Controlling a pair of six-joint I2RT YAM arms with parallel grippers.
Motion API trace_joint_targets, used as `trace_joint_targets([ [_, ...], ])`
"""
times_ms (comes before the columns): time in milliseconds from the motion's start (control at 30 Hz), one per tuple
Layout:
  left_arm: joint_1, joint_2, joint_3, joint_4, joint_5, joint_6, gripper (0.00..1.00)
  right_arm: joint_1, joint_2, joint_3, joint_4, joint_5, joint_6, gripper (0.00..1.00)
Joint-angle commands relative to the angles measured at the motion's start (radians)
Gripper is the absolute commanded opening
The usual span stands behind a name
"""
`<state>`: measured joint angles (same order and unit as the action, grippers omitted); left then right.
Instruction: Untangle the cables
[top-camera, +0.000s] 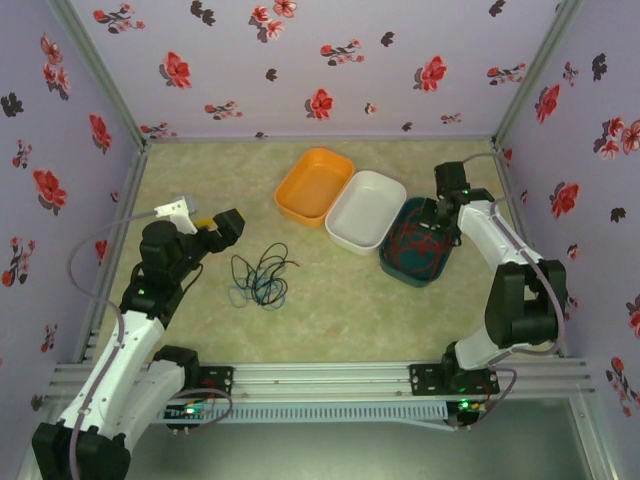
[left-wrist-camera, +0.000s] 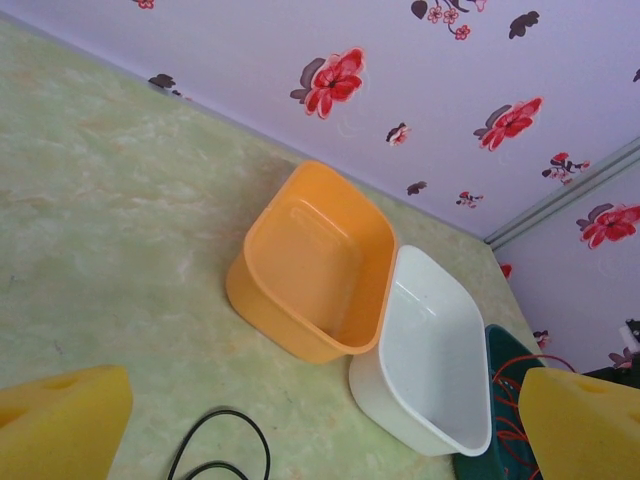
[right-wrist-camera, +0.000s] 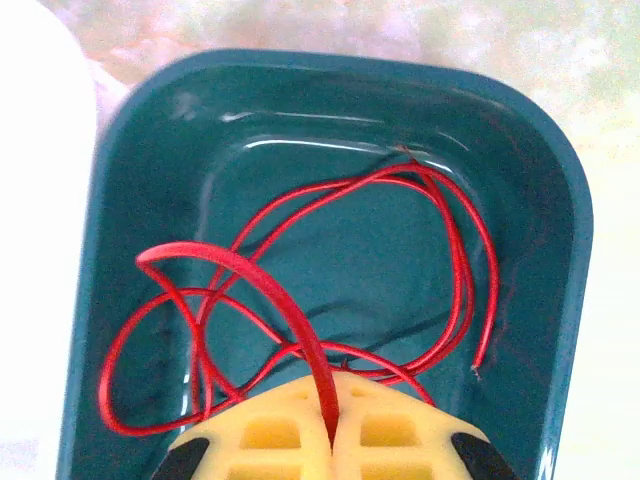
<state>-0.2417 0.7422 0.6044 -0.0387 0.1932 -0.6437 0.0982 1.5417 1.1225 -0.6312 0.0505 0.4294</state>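
The rest of the red cable (right-wrist-camera: 300, 300) is already coiled inside the teal bin, so I will next lower my right gripper toward those loops and release the piece of the red cable there.
A tangle of thin black and blue cables (top-camera: 260, 279) lies on the table in front of my left arm; one black loop (left-wrist-camera: 220, 445) shows at the bottom of the left wrist view. The red cable (right-wrist-camera: 300, 300) coils inside the teal bin (right-wrist-camera: 545, 260), seen from above as red loops in the teal bin (top-camera: 400, 266). My right gripper (right-wrist-camera: 331, 425) is shut on a strand of the red cable, low over that bin. My left gripper (left-wrist-camera: 325, 425) hangs open left of the tangle, with nothing between its yellow fingers (left-wrist-camera: 60, 420).
An orange bin (top-camera: 314, 185) and a white bin (top-camera: 366, 210) stand in a row with the teal bin at its right end; both look empty, the orange bin (left-wrist-camera: 315, 265) and white bin (left-wrist-camera: 430, 355) alike. Flowered walls close in three sides.
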Motion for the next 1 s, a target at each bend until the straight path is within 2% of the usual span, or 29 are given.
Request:
trace_joint_targets([
  [0,0.007,-0.009,-0.009,-0.006,-0.013,0.0,1.0,-0.025,0.023,-0.036,0.072,-0.013,0.016,0.01],
  [467,0.007,-0.001,-0.011,-0.021,-0.013,-0.004,1.0,-0.031,0.126,-0.059,0.128,-0.003,-0.012,0.05],
  [867,0.005,0.018,0.011,-0.096,-0.034,-0.004,1.0,-0.029,-0.009,-0.041,0.043,0.072,-0.036,0.34],
  [967,0.006,0.023,0.018,-0.121,-0.05,-0.003,1.0,-0.03,-0.046,-0.038,0.02,0.09,-0.042,0.38],
])
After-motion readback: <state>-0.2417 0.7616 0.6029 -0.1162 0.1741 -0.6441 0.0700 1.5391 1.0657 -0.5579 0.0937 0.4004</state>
